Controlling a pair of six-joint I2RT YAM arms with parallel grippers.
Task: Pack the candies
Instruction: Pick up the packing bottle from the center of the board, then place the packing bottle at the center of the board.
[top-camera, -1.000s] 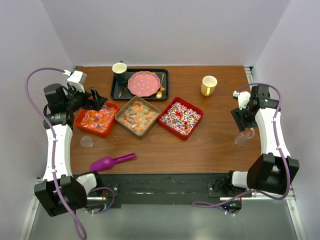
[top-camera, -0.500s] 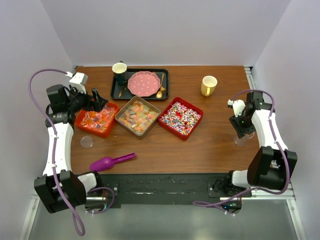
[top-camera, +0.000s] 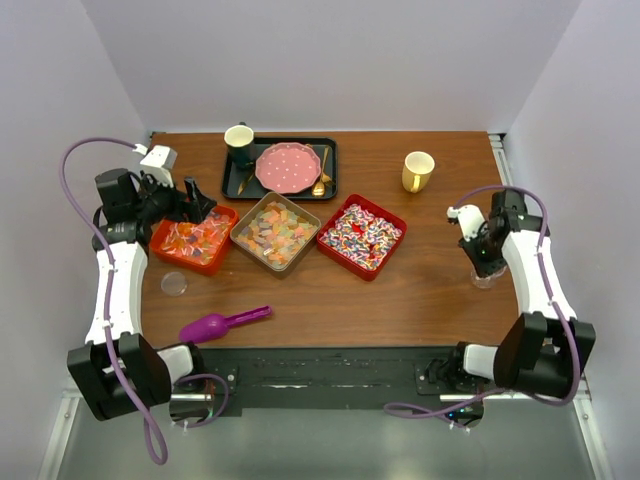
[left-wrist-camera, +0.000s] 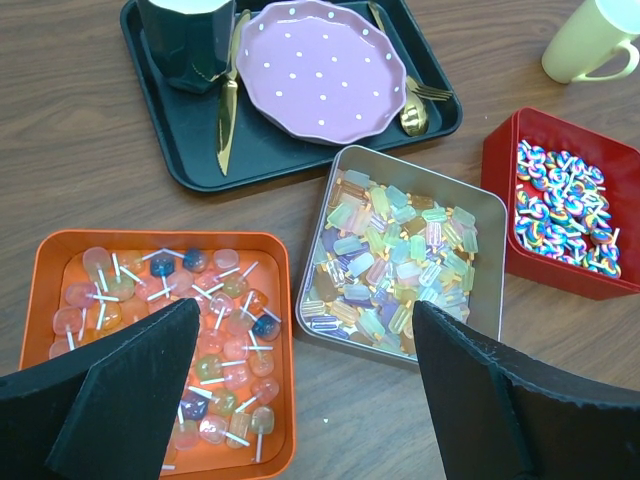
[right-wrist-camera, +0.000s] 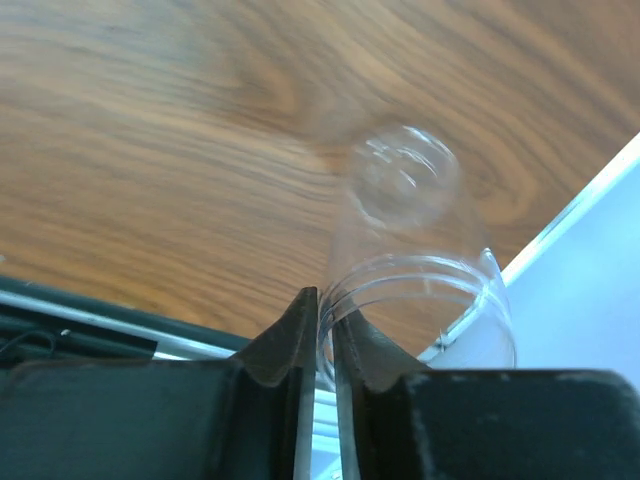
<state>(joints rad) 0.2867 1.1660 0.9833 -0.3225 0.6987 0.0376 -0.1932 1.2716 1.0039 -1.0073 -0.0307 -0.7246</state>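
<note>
I will move my right gripper left in the top view and release the jar (top-camera: 488, 276) on bare wood beside the scoop's handle, since candies are closer there.
The candies lie in three containers: translucent pieces on sticks in an orange tray (top-camera: 195, 241) (left-wrist-camera: 170, 300), pastel gummies in a metal tin (top-camera: 275, 232) (left-wrist-camera: 400, 260), and swirled multicoloured pieces in a red tray (top-camera: 361, 236) (left-wrist-camera: 565, 200). My left gripper (top-camera: 195, 200) (left-wrist-camera: 305, 320) hovers open over the gap between the orange tray and the tin, holding nothing. At the right table edge, my right gripper (top-camera: 483, 262) (right-wrist-camera: 325, 305) is shut on the rim wall of a clear plastic jar (top-camera: 488, 276) (right-wrist-camera: 400, 200), one finger inside and one outside.
A purple scoop (top-camera: 222, 324) lies near the front edge. A clear lid (top-camera: 174, 284) sits in front of the orange tray. At the back, a black tray (top-camera: 232, 182) holds a pink dotted plate (top-camera: 291, 167), a dark mug (top-camera: 239, 143) and gold cutlery. A yellow mug (top-camera: 418, 171) stands at the back right.
My right gripper has shifted left and down onto the clear jar and closed on its rim. The left arm has barely moved and stays open.
</note>
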